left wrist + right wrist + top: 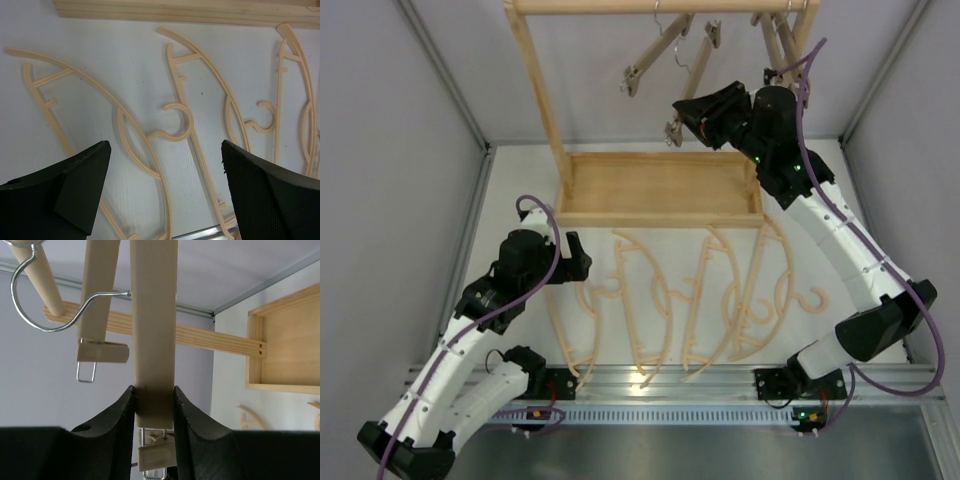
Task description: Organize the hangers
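Note:
The clamp hanger I hold doesn't hang by its metal hook from the rack's top bar [660, 7] yet, so my right gripper needs to move outward toward that top bar [720, 8], hook it on and then let go.
Several pale curved coat hangers [665, 300] lie flat on the table in front of the rack; they also show in the left wrist view [175, 120]. Straight clamp bars hang from the rack's top rail [660, 7] by metal hooks. My right gripper [688, 112] is shut on the lower end of one clamp bar [695, 85], seen between its pads in the right wrist view [154, 315]. A second clamp bar [97, 300] hangs beside it by a metal hook [45, 315]. My left gripper [165, 165] is open and empty, hovering above the left coat hangers.
The big wooden rack frame has a tray base [660, 215] on the table's far half; its edge [185, 12] shows in the left wrist view. A metal rail [670, 380] runs along the near edge. Grey walls enclose both sides.

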Motion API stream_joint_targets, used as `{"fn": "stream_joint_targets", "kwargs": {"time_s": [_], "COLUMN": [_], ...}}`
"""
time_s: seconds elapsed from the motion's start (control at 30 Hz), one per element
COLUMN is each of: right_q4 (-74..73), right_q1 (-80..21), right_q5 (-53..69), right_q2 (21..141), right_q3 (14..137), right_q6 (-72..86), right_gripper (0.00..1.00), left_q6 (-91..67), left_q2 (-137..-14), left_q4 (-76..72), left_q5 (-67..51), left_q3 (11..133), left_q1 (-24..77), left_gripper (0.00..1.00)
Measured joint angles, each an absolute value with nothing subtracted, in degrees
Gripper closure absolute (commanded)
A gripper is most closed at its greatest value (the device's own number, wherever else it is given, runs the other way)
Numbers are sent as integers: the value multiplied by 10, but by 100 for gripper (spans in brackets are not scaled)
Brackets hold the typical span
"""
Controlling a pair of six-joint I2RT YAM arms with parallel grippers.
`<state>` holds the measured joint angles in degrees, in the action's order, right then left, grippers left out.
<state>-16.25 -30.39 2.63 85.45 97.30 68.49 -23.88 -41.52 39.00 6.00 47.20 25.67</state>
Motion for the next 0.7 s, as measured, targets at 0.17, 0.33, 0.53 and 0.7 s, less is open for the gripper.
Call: {"fn": "stream_joint_targets", "kwargs": {"time_s": [0.17,0.33,0.53,0.7], "right_q4": [-157,-153,-145,-142], "right_q1": [-271,-256,-238,-229], "right_q5": [60,84,108,123], "right_q2": [879,890,908,943], "right_q3": [1010,1047,1085,1120], "right_q6": [708,722,738,754], "right_gripper": [100,100,100,100], "left_q6": [-239,-239,-239,-239], "left_q2": [-415,-415,-415,-415], "left_q4": [390,390,390,390], "left_q5": [60,60,61,61], "left_q3": [472,472,472,472], "left_q1": [257,259,260,260], "left_gripper": [4,4,4,4]}}
